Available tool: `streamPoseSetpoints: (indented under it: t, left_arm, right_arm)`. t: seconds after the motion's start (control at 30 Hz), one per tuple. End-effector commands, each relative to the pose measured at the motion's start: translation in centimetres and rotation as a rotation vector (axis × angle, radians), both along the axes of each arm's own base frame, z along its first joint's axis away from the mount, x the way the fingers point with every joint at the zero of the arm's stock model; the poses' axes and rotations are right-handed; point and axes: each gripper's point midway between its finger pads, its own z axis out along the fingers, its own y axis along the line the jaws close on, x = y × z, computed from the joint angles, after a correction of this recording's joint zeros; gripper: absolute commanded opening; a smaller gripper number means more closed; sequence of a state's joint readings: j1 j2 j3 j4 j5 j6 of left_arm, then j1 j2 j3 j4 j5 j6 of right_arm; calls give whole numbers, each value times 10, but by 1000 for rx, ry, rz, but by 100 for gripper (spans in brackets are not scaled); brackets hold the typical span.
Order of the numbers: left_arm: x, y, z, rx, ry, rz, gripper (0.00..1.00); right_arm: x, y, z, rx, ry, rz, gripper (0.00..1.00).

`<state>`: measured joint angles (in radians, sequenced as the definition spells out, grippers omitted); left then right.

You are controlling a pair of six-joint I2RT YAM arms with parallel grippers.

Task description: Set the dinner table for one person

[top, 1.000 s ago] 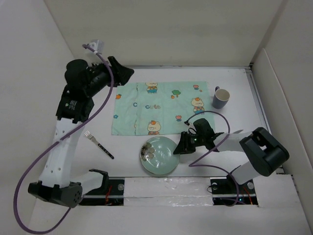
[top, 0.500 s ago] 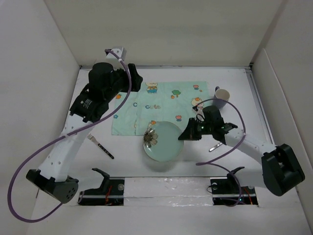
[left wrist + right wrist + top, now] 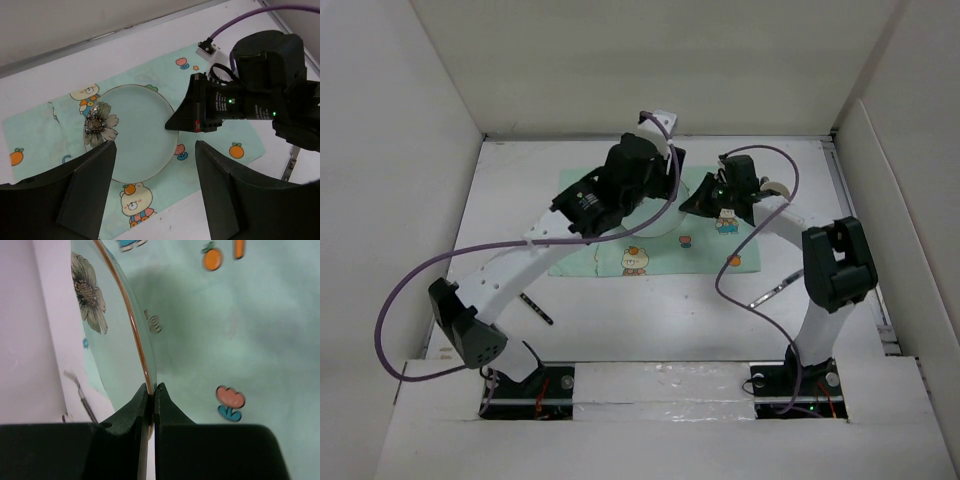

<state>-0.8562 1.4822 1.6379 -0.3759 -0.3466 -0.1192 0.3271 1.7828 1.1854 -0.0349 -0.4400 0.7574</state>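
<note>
The plate's pinched rim goes straight down toward the mint cartoon-print mat next, and my right gripper releases it there, since it still hangs above its shadow.
A pale green plate (image 3: pixel 135 135) with a flower print lies over the mint cartoon-print mat (image 3: pixel 240 142) at the back of the white dinner table (image 3: pixel 620 315). My right gripper (image 3: pixel 151 387) is shut on the plate's right rim, seen from the left wrist as the right gripper (image 3: pixel 172 124) pinching the edge. My left gripper (image 3: pixel 154 146) hangs above the plate's near edge, jaws open and empty. From above, the left gripper (image 3: pixel 658 185) hides most of the plate; the right gripper (image 3: pixel 695 202) sits beside it over the mat (image 3: pixel 650 258).
A fork (image 3: pixel 537 309) lies on the table left of the mat's front edge. A silver utensil (image 3: pixel 770 293) lies to the front right. A mug (image 3: pixel 778 189) stands behind the right arm at the mat's right end. White panels wall the table.
The right gripper closed on the plate and carried it from the table's front onto the mat. The left arm swung right from the back-left corner to over the mat, jaws widening.
</note>
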Motion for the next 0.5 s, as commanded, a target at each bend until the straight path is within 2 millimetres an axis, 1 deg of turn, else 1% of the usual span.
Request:
streamPoseSetpoints:
  t: [0.0, 0.03, 0.07, 0.1, 0.13, 0.17, 0.2, 0.23, 0.27, 0.3, 0.33, 0.37, 0.4, 0.47]
  left_arm:
    - [19, 39, 75, -254, -126, 57, 62]
    - [17, 39, 85, -284, -136, 51, 63]
    - [13, 38, 89, -302, -117, 41, 64]
    - [11, 29, 106, -334, -119, 1, 64]
    - [9, 23, 111, -354, -107, -28, 64]
    - [7, 16, 113, -371, -89, -55, 64]
    - [-2, 8, 133, -432, -92, -114, 64]
    - [-7, 3, 142, -463, -91, -143, 65]
    - [-10, 1, 155, -505, -107, -161, 67]
    - [-22, -7, 171, -565, -97, -234, 68]
    - [-28, -8, 182, -600, -104, -257, 69]
    - [-30, -11, 192, -632, -108, -275, 86]
    - [-41, -11, 216, -679, -134, -320, 99]
    - [-48, -13, 240, -756, -141, -354, 99]
  right_arm:
    - [38, 17, 64, 120, -125, -26, 0]
    - [41, 19, 60, 122, -116, -27, 0]
    - [44, 20, 49, 121, -88, -35, 0]
    - [48, 21, 46, 123, -84, -40, 0]
    - [49, 22, 43, 125, -78, -41, 0]
    - [52, 23, 35, 131, -63, -48, 0]
    - [54, 23, 33, 135, -57, -53, 0]
    - [55, 23, 26, 130, -44, -63, 0]
    - [56, 23, 20, 131, -32, -70, 0]
    - [56, 23, 16, 129, -24, -72, 0]
    - [56, 22, 11, 122, -15, -81, 0]
    - [54, 20, 5, 114, 3, -88, 0]
    - [54, 19, -2, 108, 16, -94, 3]
    - [50, 18, -15, 97, 50, -99, 12]
